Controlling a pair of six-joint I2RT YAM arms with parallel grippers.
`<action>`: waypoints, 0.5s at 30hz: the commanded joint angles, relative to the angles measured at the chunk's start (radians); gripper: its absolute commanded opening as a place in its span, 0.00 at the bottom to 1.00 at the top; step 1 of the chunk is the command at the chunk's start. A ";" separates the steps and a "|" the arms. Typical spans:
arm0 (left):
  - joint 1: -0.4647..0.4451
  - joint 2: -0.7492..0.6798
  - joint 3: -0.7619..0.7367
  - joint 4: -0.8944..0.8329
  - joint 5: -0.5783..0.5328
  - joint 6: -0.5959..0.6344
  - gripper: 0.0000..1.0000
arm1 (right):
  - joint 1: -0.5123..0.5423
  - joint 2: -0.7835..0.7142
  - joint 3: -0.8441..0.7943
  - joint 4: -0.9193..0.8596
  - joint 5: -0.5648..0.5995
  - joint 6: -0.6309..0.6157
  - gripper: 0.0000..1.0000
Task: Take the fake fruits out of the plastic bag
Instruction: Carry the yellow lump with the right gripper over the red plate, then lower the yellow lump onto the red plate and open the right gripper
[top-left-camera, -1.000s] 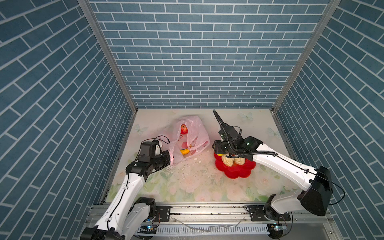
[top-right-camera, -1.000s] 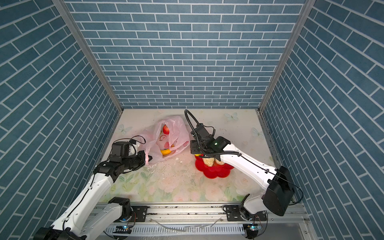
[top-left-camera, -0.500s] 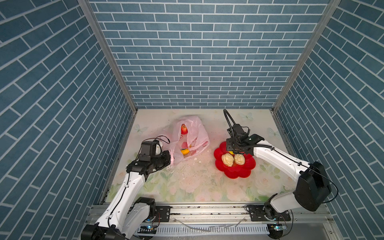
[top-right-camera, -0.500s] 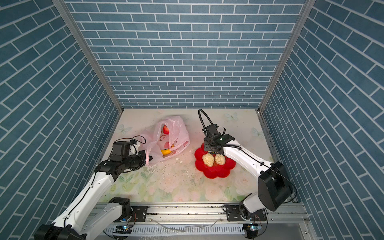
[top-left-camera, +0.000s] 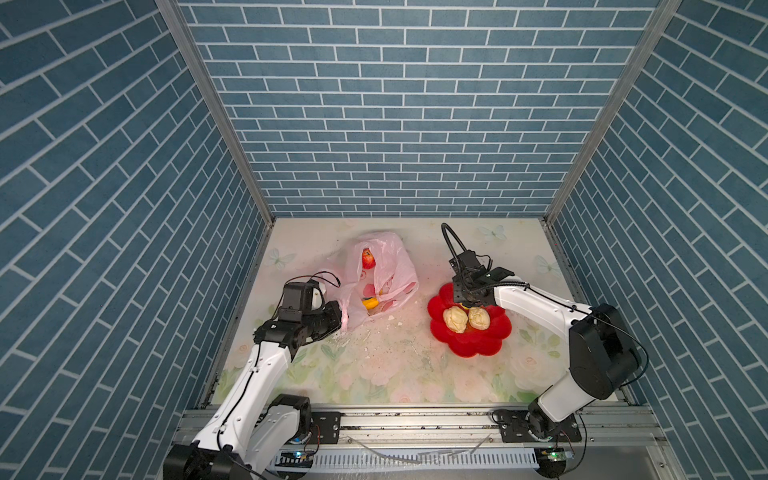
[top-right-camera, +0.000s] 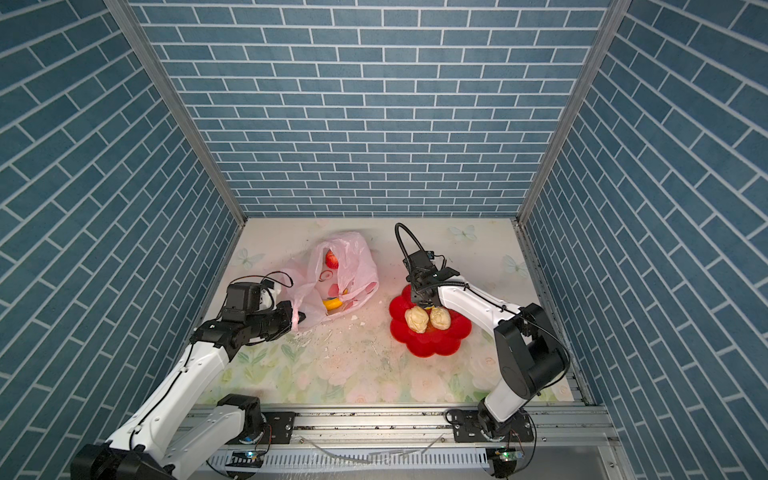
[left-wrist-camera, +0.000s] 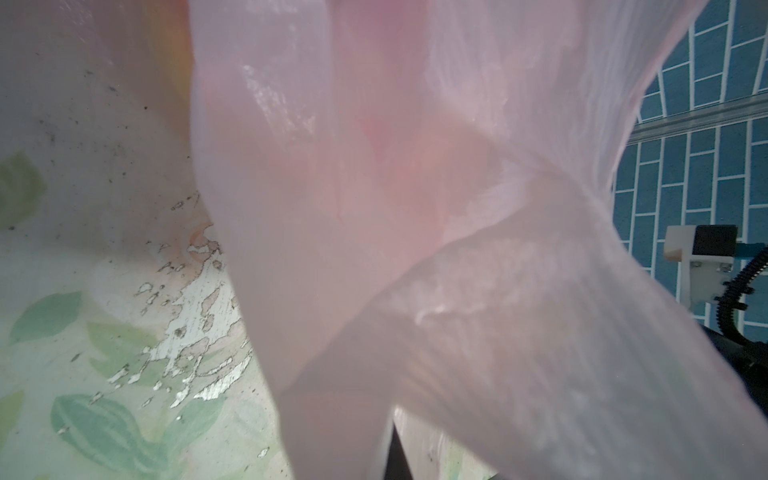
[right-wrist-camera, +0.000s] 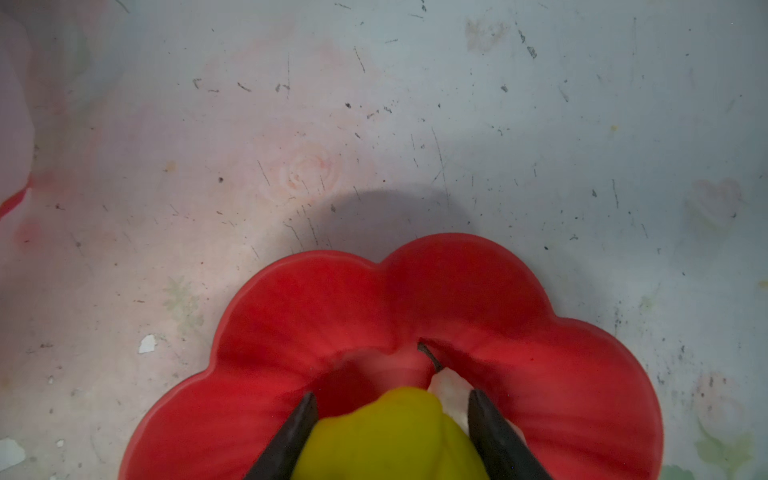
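Note:
The spot beyond the cream fruits is open, so the robot will next lower its right gripper into the far hollow of the red dish (right-wrist-camera: 374, 374) and release the yellow piece (right-wrist-camera: 395, 436).
The pale-pink plastic bag (top-left-camera: 384, 274) (top-right-camera: 347, 270) lies at the back left, and a red apple-like fruit (top-left-camera: 368, 259) and an orange-yellow fruit (top-left-camera: 370, 302) show through it. My left gripper (top-left-camera: 338, 321) is shut on the bag's near edge; in the left wrist view the plastic bag (left-wrist-camera: 415, 208) covers the jaws. Two cream lumpy fruits (top-left-camera: 455, 319) (top-left-camera: 478, 318) lie in the red flower-shaped dish (top-left-camera: 478, 347). My right gripper (right-wrist-camera: 392, 395) hangs over the dish's far side, shut on a yellow piece (right-wrist-camera: 395, 436).
White flakes of worn mat (top-left-camera: 374, 345) lie between the bag and the dish. Blue brick walls close in the left, back and right sides. A metal rail (top-left-camera: 415, 419) runs along the front edge by both arm bases.
My right gripper has moved right and back across the dish with the yellow piece. The left arm and the bag have stayed put.

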 joint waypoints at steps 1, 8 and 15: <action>0.008 0.004 0.009 0.004 0.004 0.017 0.00 | -0.009 0.023 -0.036 0.015 0.034 -0.021 0.44; 0.008 0.005 0.009 -0.002 0.004 0.019 0.00 | -0.016 0.044 -0.058 0.035 0.035 -0.013 0.49; 0.008 0.005 0.011 -0.006 0.001 0.017 0.00 | -0.020 0.064 -0.072 0.053 0.026 -0.009 0.54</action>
